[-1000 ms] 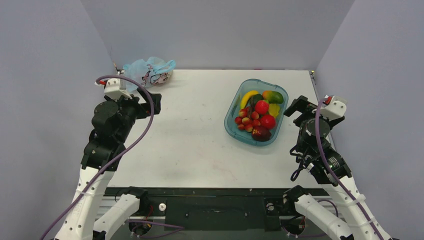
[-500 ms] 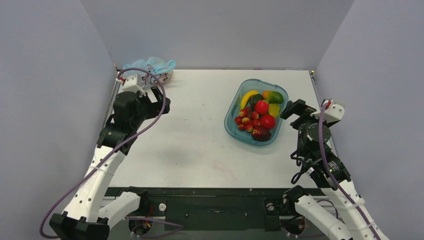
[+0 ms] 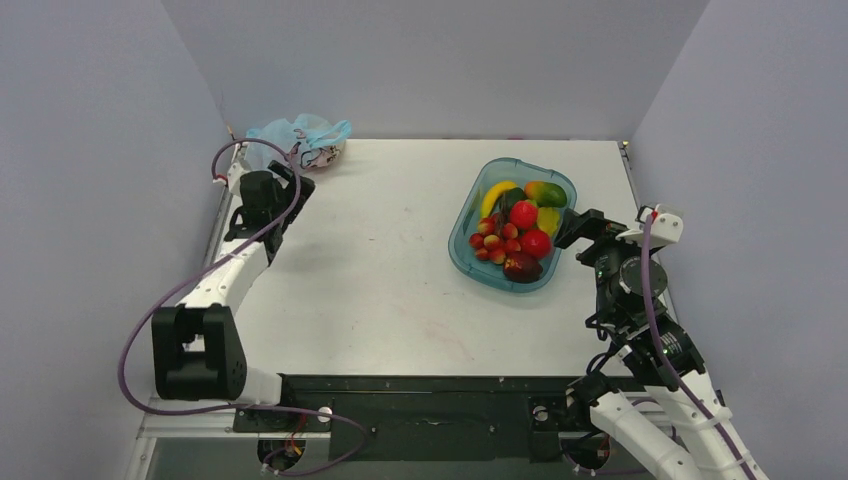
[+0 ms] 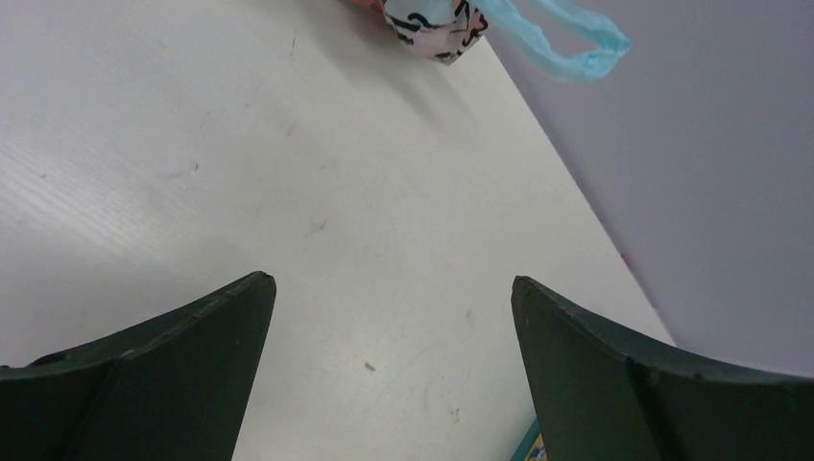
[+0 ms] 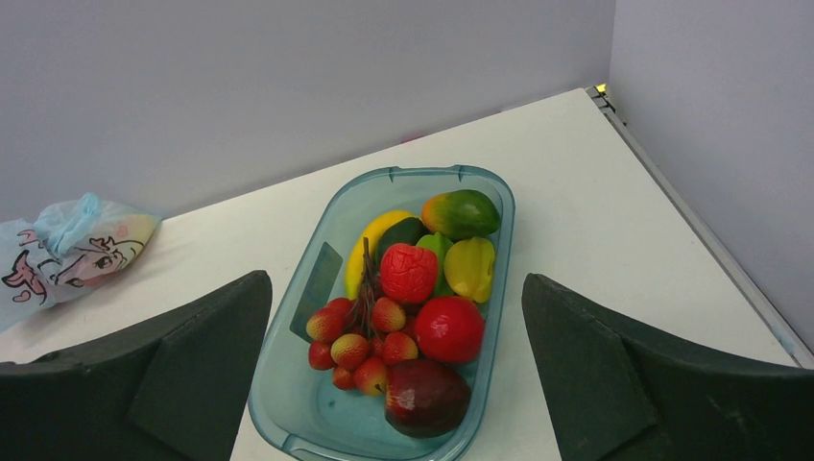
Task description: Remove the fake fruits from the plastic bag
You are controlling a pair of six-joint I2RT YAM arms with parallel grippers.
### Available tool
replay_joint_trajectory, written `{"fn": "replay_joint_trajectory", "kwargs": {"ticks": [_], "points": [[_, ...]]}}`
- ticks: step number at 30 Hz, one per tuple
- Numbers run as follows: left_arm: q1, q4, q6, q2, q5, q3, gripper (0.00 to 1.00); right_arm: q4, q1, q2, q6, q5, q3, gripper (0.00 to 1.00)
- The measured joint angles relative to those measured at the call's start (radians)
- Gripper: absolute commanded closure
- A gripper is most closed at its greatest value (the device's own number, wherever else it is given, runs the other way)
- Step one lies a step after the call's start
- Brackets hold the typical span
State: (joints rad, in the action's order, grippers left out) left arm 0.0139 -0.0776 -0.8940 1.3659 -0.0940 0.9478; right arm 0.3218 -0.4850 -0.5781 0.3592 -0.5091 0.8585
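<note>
I will move my left gripper outward over the table until the bag's printed lower edge (image 3: 321,157) (image 4: 438,38), now beyond its open fingers, is between them.
The light-blue plastic bag (image 3: 300,140) lies bulging in the table's far left corner, handles up. It also shows in the left wrist view (image 4: 437,24) and the right wrist view (image 5: 72,250). Its contents can't be made out; a pinkish and yellowish tint shows through the film. My left gripper (image 3: 288,178) is open and empty, low over the table just short of the bag (image 4: 389,283). My right gripper (image 3: 575,225) is open and empty, beside the right of the tub (image 5: 394,277).
A teal transparent tub (image 3: 460,250) stands right of centre and also shows in the right wrist view (image 5: 288,317). It holds a lychee cluster (image 5: 355,336), a mango (image 5: 463,213), a banana and red fruits. Grey walls close in the back and both sides.
My left arm has stretched out toward the far left corner, bringing its gripper close to the bag. My right gripper has moved slightly nearer and lower beside the tub.
</note>
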Motion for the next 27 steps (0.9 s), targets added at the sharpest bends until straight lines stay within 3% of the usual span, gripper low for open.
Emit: {"fn": "replay_joint_trajectory", "kwargs": {"ticks": [9, 19, 24, 26, 27], "points": [[-0.003, 0.469, -0.083, 0.301, -0.162, 0.006, 0.1, 0.01, 0.0, 0.058, -0.013, 0.005, -0.026, 0.0], [-0.004, 0.733, -0.099, 0.638, -0.208, 0.193, 0.14, 0.022, 0.0, 0.091, -0.036, 0.0, -0.034, 0.0], [-0.004, 0.788, -0.12, 0.779, -0.189, 0.272, 0.35, 0.035, 0.0, 0.107, -0.042, 0.0, -0.034, 0.0], [-0.004, 0.79, -0.126, 0.823, -0.177, 0.304, 0.48, 0.035, 0.0, 0.119, -0.047, -0.001, -0.034, 0.0], [-0.004, 0.791, -0.13, 0.84, -0.169, 0.318, 0.59, 0.035, 0.0, 0.122, -0.05, -0.003, -0.034, 0.0]]}}
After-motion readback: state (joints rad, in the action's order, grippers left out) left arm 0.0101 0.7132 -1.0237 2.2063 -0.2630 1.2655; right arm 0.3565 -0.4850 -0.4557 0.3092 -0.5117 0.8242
